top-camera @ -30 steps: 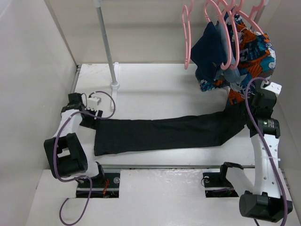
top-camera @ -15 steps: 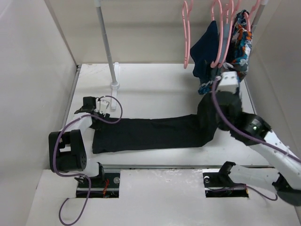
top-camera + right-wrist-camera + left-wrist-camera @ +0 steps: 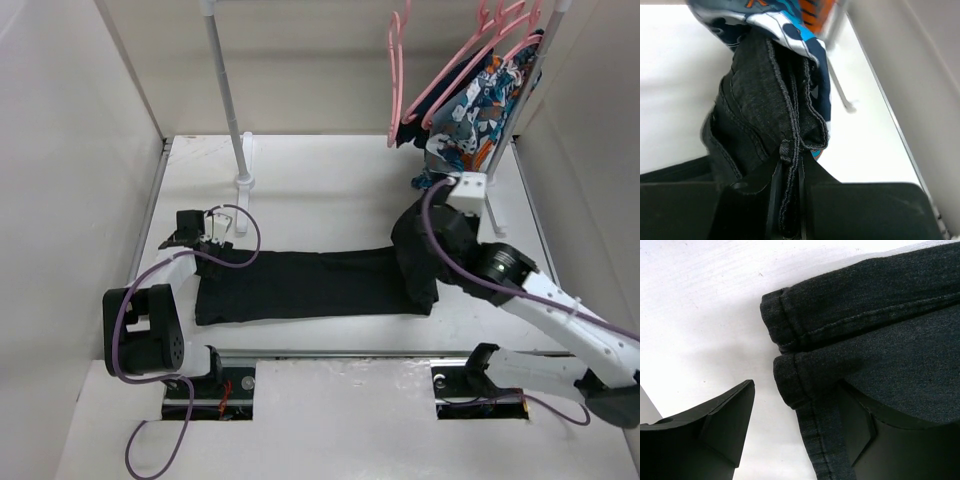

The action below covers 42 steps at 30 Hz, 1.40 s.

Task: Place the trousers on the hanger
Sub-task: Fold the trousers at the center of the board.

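Note:
The trousers' leg cuffs lie to my right gripper's left in the top view, so next my right gripper needs to carry the trousers' waistband (image 3: 790, 125) over to them and release it there.
The black trousers (image 3: 300, 284) lie flat across the table, with the leg cuffs at the left and the waist bunched up at the right. My right gripper (image 3: 430, 235) is shut on the waistband (image 3: 790, 125) and holds it lifted off the table, below the hung clothes. My left gripper (image 3: 200, 240) is open over the two cuffs (image 3: 790, 365). One finger (image 3: 880, 440) rests on the fabric and the other (image 3: 715, 425) is over bare table. An empty pink hanger (image 3: 394, 80) hangs from the rail at the top right, left of the draped ones.
Other pink hangers (image 3: 470, 50) carry a patterned garment (image 3: 470, 100) and a navy one (image 3: 408, 132), tilted right. A rack pole (image 3: 225, 90) stands on a base (image 3: 243, 182) at the back left, another pole (image 3: 512, 110) at the right. White walls close both sides.
My right gripper has carried the waist leftward and forward, shortening and bunching the trousers. The hung garments have swung to the left. The left gripper shifted slightly right earlier and now holds still.

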Available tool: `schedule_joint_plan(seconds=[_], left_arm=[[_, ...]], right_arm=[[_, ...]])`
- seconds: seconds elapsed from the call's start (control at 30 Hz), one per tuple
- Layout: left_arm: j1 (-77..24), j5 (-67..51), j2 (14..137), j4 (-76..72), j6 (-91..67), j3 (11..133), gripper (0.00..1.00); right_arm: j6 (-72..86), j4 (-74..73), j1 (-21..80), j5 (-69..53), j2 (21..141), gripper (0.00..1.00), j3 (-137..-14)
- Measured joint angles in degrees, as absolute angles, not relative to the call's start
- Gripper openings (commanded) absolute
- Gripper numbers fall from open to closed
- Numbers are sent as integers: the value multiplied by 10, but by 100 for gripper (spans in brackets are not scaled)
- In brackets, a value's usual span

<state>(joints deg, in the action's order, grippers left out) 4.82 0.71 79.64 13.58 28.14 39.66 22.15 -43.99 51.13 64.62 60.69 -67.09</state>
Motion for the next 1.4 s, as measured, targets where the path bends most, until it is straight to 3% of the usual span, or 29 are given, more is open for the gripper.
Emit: schedule_joint_plan(seconds=[0.2,0.3,0.4,0.5,0.57,0.73,0.87,0.97,1.13,1.27,1.4], left_arm=[[48,9,795,133,283,395,65],[48,10,795,132,283,395,67],[48,12,795,131,285,395,67],[48,16,795,128,287,395,68],[48,19,795,126,289,395,68],[48,22,795,121,294,393,68],[50,21,794,120,295,392,68],[55,14,792,119,295,390,62],[68,8,790,120,302,384,41],[70,-1,789,118,309,378,25],[70,-13,789,118,313,376,18]], right_arm=[[286,-446,445,546,474,4,-568],[351,-458,440,486,452,5,-519],[410,-465,439,422,458,13,-470],[460,-477,439,373,481,11,-430],[480,-482,441,351,490,0,-415],[486,-486,484,344,502,0,-422],[443,-500,525,381,572,0,-524],[378,-478,573,425,661,0,-654],[265,-424,681,486,813,0,-846],[173,-308,730,490,898,0,-903],[112,-238,739,464,987,0,-956]])
